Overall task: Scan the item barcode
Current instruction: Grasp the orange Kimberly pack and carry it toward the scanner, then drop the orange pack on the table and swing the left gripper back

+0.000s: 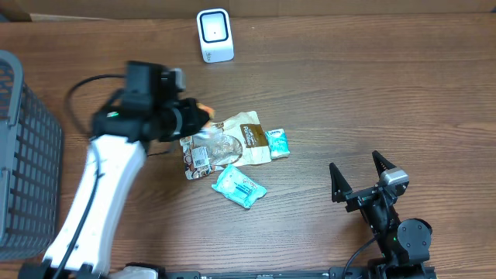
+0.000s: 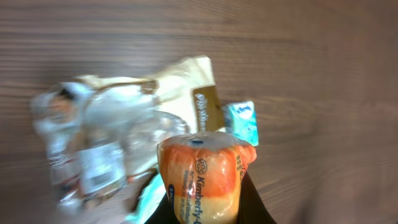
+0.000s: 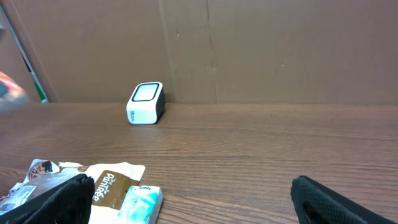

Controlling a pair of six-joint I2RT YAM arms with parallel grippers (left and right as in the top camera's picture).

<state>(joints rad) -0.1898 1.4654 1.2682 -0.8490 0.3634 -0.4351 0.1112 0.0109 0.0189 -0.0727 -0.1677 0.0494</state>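
Next I will lower my left gripper back and to the right in the overhead view, over the gap [image 1: 268, 171] between the teal packs, since empty wood shows there.
My left gripper [image 1: 195, 116] is shut on an orange and yellow soft packet [image 2: 202, 171] with blue "Kimberly" lettering, held above the table. Only an orange tip of that packet [image 1: 205, 108] shows from overhead. The white barcode scanner [image 1: 215, 35] stands at the table's far edge, beyond the held packet and apart from it; the same scanner [image 3: 145, 102] appears in the right wrist view. My right gripper [image 1: 356, 164] rests near the front right, open and with nothing in it; its dark fingers [image 3: 65, 198] frame wood, with a small teal pack and part of a snack bag at the left.
Under the left gripper lie a cream snack bag [image 1: 232, 143] with a brown label, a small teal pack [image 1: 277, 143] and a larger teal pack [image 1: 239, 186]. A grey wire basket [image 1: 23, 155] stands at the left edge. Cardboard walls the back.
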